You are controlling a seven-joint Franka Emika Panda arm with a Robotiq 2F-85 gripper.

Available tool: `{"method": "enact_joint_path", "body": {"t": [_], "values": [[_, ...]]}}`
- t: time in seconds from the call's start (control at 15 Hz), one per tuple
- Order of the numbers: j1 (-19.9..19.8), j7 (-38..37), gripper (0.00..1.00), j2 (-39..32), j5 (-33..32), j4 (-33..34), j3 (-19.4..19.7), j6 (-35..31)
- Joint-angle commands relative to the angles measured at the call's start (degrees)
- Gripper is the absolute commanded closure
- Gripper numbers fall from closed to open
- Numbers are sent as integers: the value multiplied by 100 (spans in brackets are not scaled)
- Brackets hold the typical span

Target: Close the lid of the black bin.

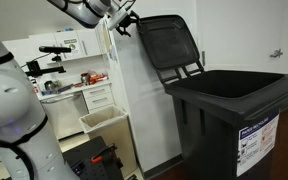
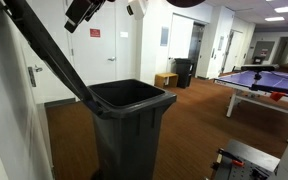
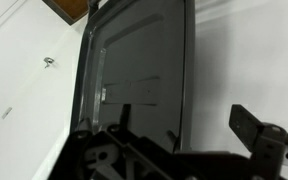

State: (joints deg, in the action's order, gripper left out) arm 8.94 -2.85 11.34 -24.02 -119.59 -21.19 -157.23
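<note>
My gripper moves slightly down and in toward the lid's near top corner [image 1: 141, 21] [image 3: 186, 132] next, since the lid's rim is still ahead of my open fingers.
The black bin [image 1: 234, 120] stands open, also in the other exterior view [image 2: 134, 125]. Its lid [image 1: 169, 42] is raised almost upright behind it on two hinge arms; it shows edge-on in an exterior view [image 2: 44, 50]. My gripper [image 1: 125, 21] is high up at the lid's top edge, on the side toward the bin's opening; it also shows in an exterior view [image 2: 84, 12]. In the wrist view the lid's underside [image 3: 144, 70] fills the middle of the picture, with white wall on both sides. My gripper [image 3: 174, 150] looks open, with one finger to the right of the lid's edge.
A small beige open bin [image 1: 104, 120] stands beside a white partition [image 1: 144, 100] behind the lid. Cabinets and a counter [image 1: 64, 80] are further back. A ping-pong table [image 2: 264, 80] stands across the carpeted room. A white wall [image 3: 24, 90] is close behind the lid.
</note>
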Motion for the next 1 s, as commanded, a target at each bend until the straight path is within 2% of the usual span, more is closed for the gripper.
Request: {"method": "enact_joint_path", "body": {"t": [0.0, 0.13, 0.53, 0.93], "values": [[207, -189, 0, -196, 332, 147, 19, -125], [96, -598, 0, -198, 187, 179, -167, -138], [-346, -2408, 0, -233, -1543, 398, -649, -6], [-502, -3487, 0, -743, -2793, 796, -837, -7]]}}
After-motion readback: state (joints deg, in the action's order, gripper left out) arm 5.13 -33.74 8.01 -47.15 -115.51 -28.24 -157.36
